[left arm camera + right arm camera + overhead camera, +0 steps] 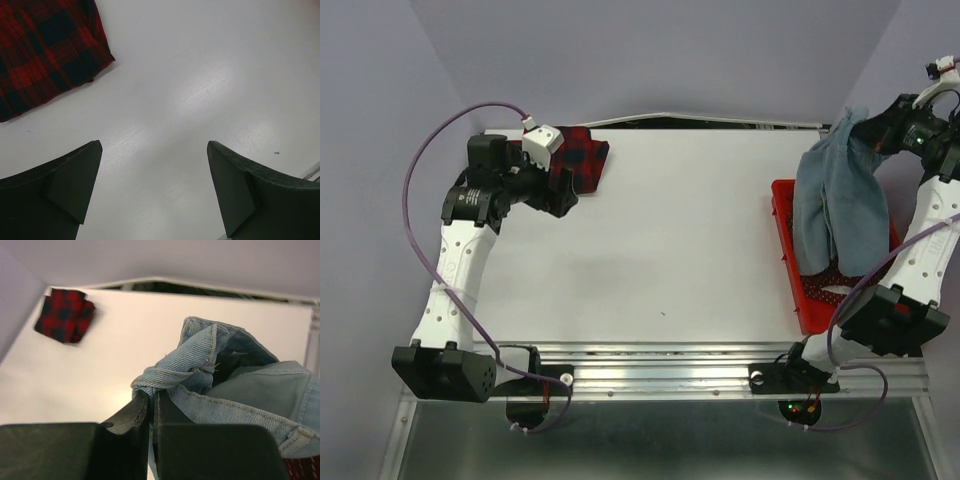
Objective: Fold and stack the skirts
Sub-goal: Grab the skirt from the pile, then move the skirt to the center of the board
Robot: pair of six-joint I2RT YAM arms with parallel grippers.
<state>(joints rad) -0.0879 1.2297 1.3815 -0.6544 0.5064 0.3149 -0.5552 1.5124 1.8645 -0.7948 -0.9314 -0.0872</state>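
I should next bring the skirt's waistband across to the left in the top view, back and down with my right gripper, and release it on the bare middle of the table below.
The red-and-navy plaid skirt [585, 152] lies folded at the table's far left; it also shows in the left wrist view [47, 47] and the right wrist view [65, 315]. My left gripper [563, 196] hovers just in front of it, open and empty, in the left wrist view [152, 165] over bare table. My right gripper [868, 128] is shut on the waistband of the light blue denim skirt [835, 210] and holds it up, so it hangs over the red basket [800, 290]. The right wrist view shows the pinched denim [220, 370] in my right gripper [152, 397].
The red plastic basket stands at the table's right edge, under the hanging skirt. The white table [680, 240] stretches between the two arms. A purple wall rises behind and to both sides. A metal rail [670, 370] runs along the near edge.
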